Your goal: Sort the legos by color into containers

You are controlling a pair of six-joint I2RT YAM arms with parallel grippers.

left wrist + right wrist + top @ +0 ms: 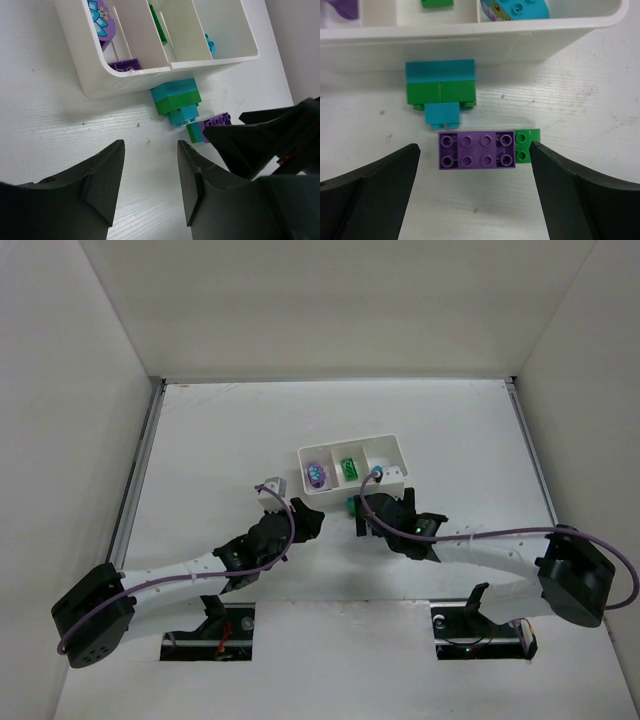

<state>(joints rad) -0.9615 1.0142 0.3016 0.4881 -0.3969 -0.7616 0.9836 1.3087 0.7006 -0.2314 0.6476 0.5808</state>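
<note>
My open right gripper, its fingers already on either side, will next move straight down over the purple brick (pixel 476 150) and close there.
The white tray (pixel 392 452) holds a purple lego (pixel 317 476) in its left compartment, a green one (pixel 349 468) in the middle and a teal one (pixel 378 473) in the right. In the right wrist view a purple brick (pixel 476 150) lies studs-up against a small green brick (pixel 527 145). A teal-and-green stack (pixel 440 87) lies against the tray wall (pixel 470 35). My right gripper (pixel 474 148) is open, with its fingers on either side of the purple brick. My left gripper (pixel 150 170) is open and empty, short of the stack (pixel 177 100).
My two grippers (pixel 308 523) (pixel 362 512) are close together in front of the tray. The right gripper's black fingers (pixel 260 145) show at the right of the left wrist view. White walls enclose the table (pixel 200 440) at the back and both sides.
</note>
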